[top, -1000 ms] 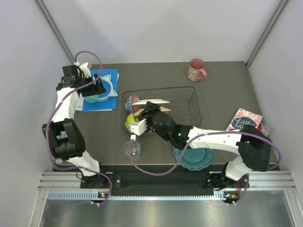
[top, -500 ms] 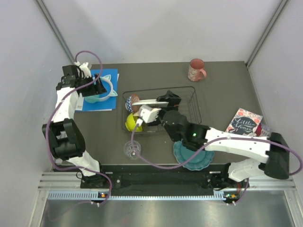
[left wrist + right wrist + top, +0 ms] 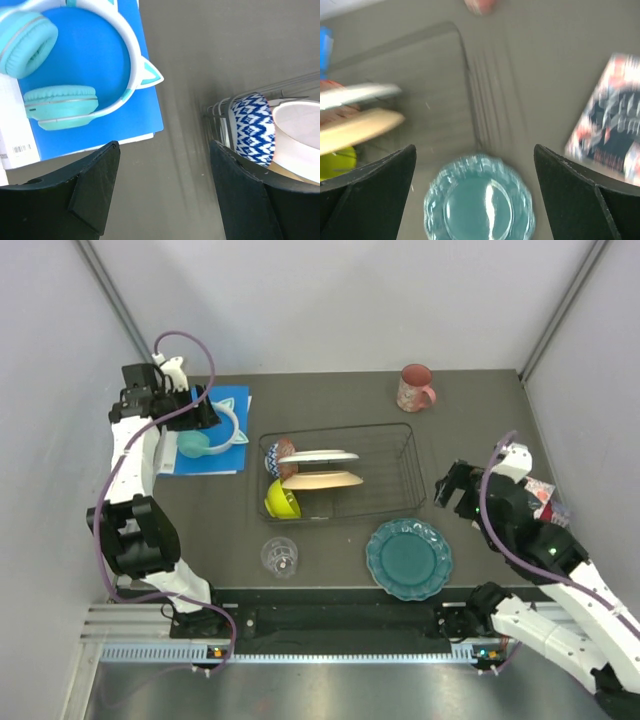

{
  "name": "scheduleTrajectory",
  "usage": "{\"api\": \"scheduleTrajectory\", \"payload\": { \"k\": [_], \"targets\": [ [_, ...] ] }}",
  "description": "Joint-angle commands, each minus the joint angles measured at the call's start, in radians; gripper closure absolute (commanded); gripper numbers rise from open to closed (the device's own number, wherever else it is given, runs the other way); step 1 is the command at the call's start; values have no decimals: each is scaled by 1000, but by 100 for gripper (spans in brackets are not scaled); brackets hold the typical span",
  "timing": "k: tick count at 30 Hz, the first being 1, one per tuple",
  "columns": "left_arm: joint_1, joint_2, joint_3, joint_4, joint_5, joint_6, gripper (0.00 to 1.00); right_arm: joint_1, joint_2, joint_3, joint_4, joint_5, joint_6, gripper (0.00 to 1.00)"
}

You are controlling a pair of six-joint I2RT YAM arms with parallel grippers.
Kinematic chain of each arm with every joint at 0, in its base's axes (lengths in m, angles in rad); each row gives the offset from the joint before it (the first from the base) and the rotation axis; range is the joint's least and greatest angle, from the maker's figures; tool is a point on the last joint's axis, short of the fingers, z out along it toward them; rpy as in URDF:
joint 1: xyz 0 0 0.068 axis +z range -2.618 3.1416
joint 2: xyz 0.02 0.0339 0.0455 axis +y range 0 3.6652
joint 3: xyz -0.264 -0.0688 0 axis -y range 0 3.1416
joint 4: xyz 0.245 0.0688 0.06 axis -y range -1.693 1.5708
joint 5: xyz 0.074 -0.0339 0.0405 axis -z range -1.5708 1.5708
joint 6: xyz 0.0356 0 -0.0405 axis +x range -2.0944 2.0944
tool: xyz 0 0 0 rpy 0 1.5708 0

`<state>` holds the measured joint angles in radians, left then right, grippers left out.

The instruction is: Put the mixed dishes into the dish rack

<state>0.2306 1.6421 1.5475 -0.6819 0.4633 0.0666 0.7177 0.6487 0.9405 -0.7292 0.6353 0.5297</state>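
My right gripper moves down and back to the teal scalloped plate (image 3: pixel 408 558) next, onto its rim farthest from the glass. The plate lies flat below and back.
The black wire dish rack (image 3: pixel 400 472) holds the white plate (image 3: pixel 318 456), the cream plate (image 3: pixel 322 480), the lime-green bowl (image 3: pixel 281 500) and the patterned bowl (image 3: pixel 279 453). The teal scalloped plate (image 3: pixel 408 558) lies flat on the table in front of the rack. The clear glass (image 3: pixel 280 556) stands near the front edge, and the pink mug (image 3: pixel 414 388) at the back. My right gripper (image 3: pixel 452 487) is open and empty, raised right of the rack; the teal plate (image 3: pixel 479 202) shows between its fingers. My left gripper (image 3: pixel 205 415) is open and empty over the headphones.
Teal cat-ear headphones (image 3: pixel 60 100) lie on a blue book (image 3: pixel 100 60) left of the rack. A printed card (image 3: pixel 612 125) lies at the right edge, partly under my right arm in the top view. The rack's left end and the bowl's blue pattern (image 3: pixel 254 127) show in the left wrist view.
My right arm has pulled back out of the rack to the right, its gripper empty, and both plates now lie uncovered in the rack. My left gripper has shifted slightly back and left.
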Motion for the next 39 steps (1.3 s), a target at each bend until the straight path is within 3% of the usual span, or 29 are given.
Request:
{"api": "scheduleTrajectory", "payload": {
  "k": [1, 3, 7, 18, 28, 39],
  "targets": [
    [4, -50, 107, -45, 64, 45, 23, -138, 9, -109, -277, -221, 351, 0],
    [4, -54, 128, -60, 64, 61, 23, -193, 26, -153, -273, -319, 354, 0],
    [6, -68, 142, -87, 49, 91, 23, -228, 120, -268, -302, -358, 394, 0],
    [6, -90, 125, -74, 51, 101, 23, -267, 187, -334, -256, -445, 417, 0],
    [6, -91, 168, -96, 37, 113, 23, -268, 261, -324, -274, -474, 411, 0],
    [6, -97, 243, -123, 69, 102, 22, -268, 446, -270, -262, -493, 392, 0]
  ]
}}
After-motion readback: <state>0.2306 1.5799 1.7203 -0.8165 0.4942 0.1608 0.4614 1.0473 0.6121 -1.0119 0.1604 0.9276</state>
